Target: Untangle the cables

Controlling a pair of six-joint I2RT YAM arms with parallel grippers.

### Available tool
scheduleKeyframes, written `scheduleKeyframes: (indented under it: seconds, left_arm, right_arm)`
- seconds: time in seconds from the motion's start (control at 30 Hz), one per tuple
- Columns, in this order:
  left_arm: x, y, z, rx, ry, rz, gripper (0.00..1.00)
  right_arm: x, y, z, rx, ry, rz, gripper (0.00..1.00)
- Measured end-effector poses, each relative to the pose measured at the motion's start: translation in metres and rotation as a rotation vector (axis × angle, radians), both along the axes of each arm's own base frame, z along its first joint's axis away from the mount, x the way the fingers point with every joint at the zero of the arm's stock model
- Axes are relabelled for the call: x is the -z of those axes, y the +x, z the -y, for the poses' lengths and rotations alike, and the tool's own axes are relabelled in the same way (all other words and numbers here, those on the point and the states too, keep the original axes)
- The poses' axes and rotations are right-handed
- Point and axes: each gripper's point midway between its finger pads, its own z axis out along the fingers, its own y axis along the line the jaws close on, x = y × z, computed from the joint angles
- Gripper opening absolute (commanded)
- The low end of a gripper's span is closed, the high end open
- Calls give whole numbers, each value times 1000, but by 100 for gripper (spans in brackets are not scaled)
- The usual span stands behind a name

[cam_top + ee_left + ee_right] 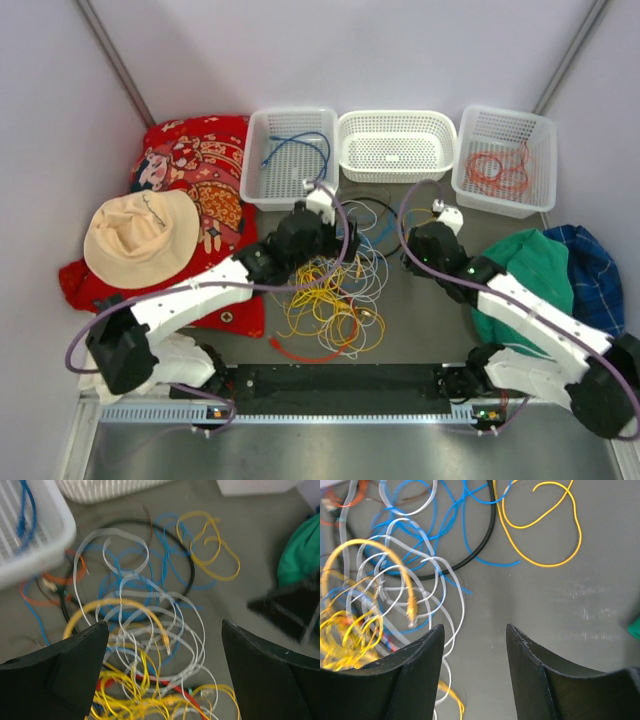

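The right gripper's fingers straddle bare table, so it should go outward and down, toward the left in the overhead view, onto pieces of blue cable crossed by white cable loops (165,615).
A tangle of cables (335,295) in yellow, white, blue, red-orange and black lies mid-table. My left gripper (318,205) hovers over its far edge, open and empty; in its wrist view (165,630) white loops (165,615) and yellow cables (135,695) lie below the spread fingers. My right gripper (447,215) is open and empty to the right of the heap; its wrist view (475,630) shows bare table between the fingers, white loops (410,585) and a yellow plug (411,607) left, a loose yellow cable (545,525) ahead. A blue cable (297,150) lies in the left basket, a red-orange cable (497,170) in the right basket.
Three white baskets stand at the back: left (262,190), middle (395,172), right (465,190). A red patterned cloth (195,160) with a beige hat (140,235) lies left. Green (530,265) and blue (592,265) cloths lie right. A black rail (340,385) runs along the near edge.
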Motion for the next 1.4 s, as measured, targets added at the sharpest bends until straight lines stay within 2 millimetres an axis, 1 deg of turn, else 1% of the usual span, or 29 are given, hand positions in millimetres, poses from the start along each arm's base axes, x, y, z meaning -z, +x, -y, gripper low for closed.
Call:
scheduleKeyframes:
  seconds: [0.03,0.1,0.13,0.17,0.2,0.27,0.37,0.4,0.47,0.53,0.63,0.73,0.8,0.87,1.0,1.03,1.1,1.13,1.2,1.23,1.3,1.33,1.4]
  left_arm:
    - [21,-16,-2,6,13,-47,99]
    - [59,-47,-15,-8,35,-136,99]
    - [72,-59,-23,-21,41,-168,99]
    - [81,-70,-31,-38,45,-193,99]
    - [86,-79,-38,-55,42,-210,99]
    - [83,-89,-47,-86,20,-221,99]
    - [65,-93,-61,-146,-44,-205,99]
    - [59,-93,-66,-165,-64,-196,99]
    - [52,-93,-73,-197,-91,-189,99]
    - [52,-94,-79,-219,-104,-189,99]
    - [61,-96,-86,-239,-92,-202,99]
    - [74,-99,-90,-251,-67,-222,99]
    - [79,-100,-93,-255,-53,-231,99]
    - [81,-101,-94,-256,-47,-235,99]
    - [81,-101,-94,-256,-47,-236,99]
    - [81,-101,-94,-257,-48,-236,99]
    - [81,-101,-94,-259,-49,-238,99]
    - [81,-101,-94,-261,-50,-240,99]
    - [83,-102,-95,-265,-48,-246,99]
    - [84,-103,-96,-268,-45,-250,99]
    - [86,-104,-98,-272,-37,-256,99]
    - [86,-104,-99,-274,-35,-256,99]
    - [86,-105,-102,-279,-29,-256,99]
  right_arm:
    - [7,6,-1,6,-12,-22,51]
    - [18,22,-5,16,-32,-60,50]
    - [24,32,-9,21,-39,-79,49]
    - [28,40,-12,20,-45,-91,49]
    - [30,50,-17,17,-54,-101,49]
    - [34,68,-28,3,-67,-117,49]
    - [35,101,-55,-43,-70,-122,51]
    - [35,110,-63,-58,-69,-121,53]
    - [38,123,-75,-86,-69,-122,59]
    - [47,127,-81,-111,-76,-139,66]
    - [66,124,-85,-145,-105,-180,71]
    - [88,119,-85,-168,-143,-227,71]
    - [99,116,-86,-181,-161,-252,70]
    - [106,114,-86,-191,-169,-265,66]
    - [107,112,-94,-227,-175,-257,54]
    - [107,112,-97,-239,-179,-253,44]
    - [108,111,-107,-266,-198,-241,32]
    - [109,112,-113,-277,-207,-234,23]
    - [110,114,-122,-286,-217,-222,17]
    - [110,114,-123,-286,-221,-218,11]
    - [111,115,-123,-277,-227,-212,6]
    - [111,115,-122,-269,-228,-212,0]
    - [110,116,-119,-250,-233,-205,0]
